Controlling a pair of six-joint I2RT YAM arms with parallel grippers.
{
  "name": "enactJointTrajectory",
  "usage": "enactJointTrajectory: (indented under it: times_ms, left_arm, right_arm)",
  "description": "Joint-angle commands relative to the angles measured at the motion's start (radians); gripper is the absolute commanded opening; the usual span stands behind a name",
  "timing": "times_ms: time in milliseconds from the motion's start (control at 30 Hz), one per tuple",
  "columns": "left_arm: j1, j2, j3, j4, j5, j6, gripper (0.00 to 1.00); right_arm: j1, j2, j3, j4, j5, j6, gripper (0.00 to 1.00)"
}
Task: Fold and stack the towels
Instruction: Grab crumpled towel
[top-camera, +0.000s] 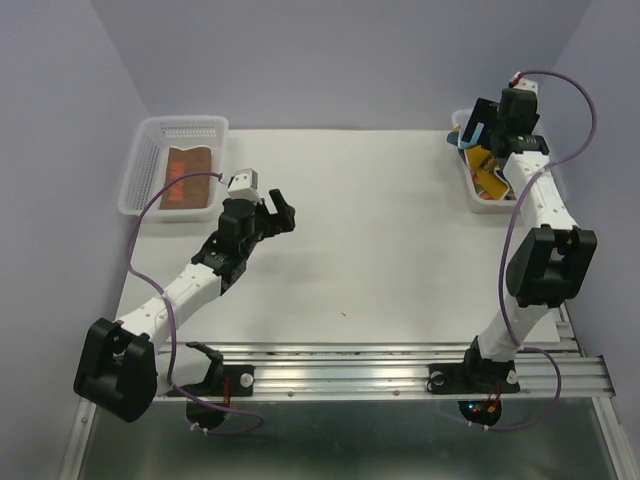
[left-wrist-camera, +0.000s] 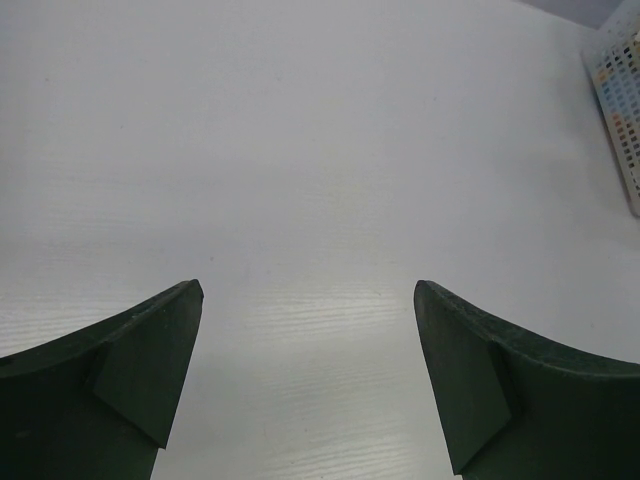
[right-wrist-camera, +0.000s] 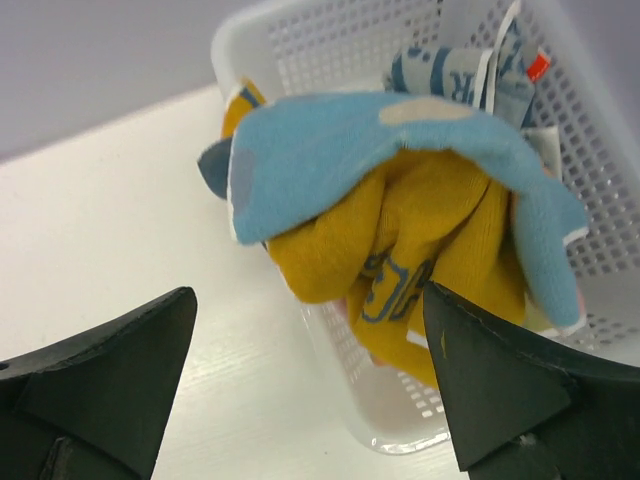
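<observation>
I will next lower my right gripper onto the bulge of the yellow-orange towel at the basket's rim, out from under the light blue towel, and close it.
Several crumpled towels fill the white mesh basket (top-camera: 470, 190) at the back right. In the right wrist view a light blue towel (right-wrist-camera: 350, 150) lies over a yellow-orange one (right-wrist-camera: 420, 240), with a blue-white patterned one (right-wrist-camera: 450, 70) behind. A brown towel (top-camera: 188, 176) lies flat in the left basket (top-camera: 140, 170). My right gripper (top-camera: 492, 135) hovers over the right basket, jaws open and empty (right-wrist-camera: 310, 300). My left gripper (top-camera: 280, 212) is open and empty above bare table (left-wrist-camera: 308, 290).
The white table (top-camera: 370, 230) spans the view, with a metal rail (top-camera: 380, 365) along its near edge. Grey walls stand close on the left, back and right. The right basket's wall shows at the left wrist view's right edge (left-wrist-camera: 618, 100).
</observation>
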Motion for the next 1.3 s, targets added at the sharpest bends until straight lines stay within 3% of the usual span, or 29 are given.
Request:
enactJointTrajectory:
  times_ms: [0,167,433,567,700,800,900,1000,1100,1267]
  left_arm:
    - [-0.005,-0.027,-0.009,0.043,0.013,0.001,0.99]
    - [-0.005,-0.037,-0.015,0.045,0.014,-0.001,0.99]
    - [-0.005,-0.024,-0.012,0.045,0.003,0.005,0.99]
    - [-0.005,-0.024,-0.009,0.045,-0.003,0.007,0.99]
    - [-0.005,-0.021,-0.007,0.042,-0.007,0.008,0.99]
    - [-0.005,-0.021,-0.007,0.040,-0.007,0.007,0.99]
    - [-0.005,-0.029,-0.010,0.038,-0.007,0.007,0.99]
    - [-0.005,-0.035,-0.012,0.038,-0.004,0.005,0.99]
    - [-0.005,-0.044,-0.013,0.038,-0.001,0.004,0.99]
    - [-0.005,-0.070,-0.023,0.035,0.002,-0.001,0.99]
  right_arm:
    - [0.003,0.012,-0.032,-0.044,0.020,0.028,0.98]
    - [0.003,0.064,-0.021,-0.024,0.037,0.002,0.95]
    - [0.001,0.178,0.050,0.010,0.017,-0.009,0.78]
    - [0.001,0.190,0.042,0.039,0.040,-0.009,0.65]
    - [0.001,0.176,0.004,0.109,0.081,0.013,0.35]
    - [0.003,0.150,-0.009,0.132,0.109,0.030,0.20]
    - [0.001,0.104,-0.038,0.152,0.127,0.031,0.11]
    - [0.001,0.080,-0.018,0.108,0.149,0.031,0.09]
    - [0.001,0.035,0.020,0.042,0.194,0.053,0.01]
    - [0.001,-0.022,0.095,-0.024,0.284,0.053,0.02]
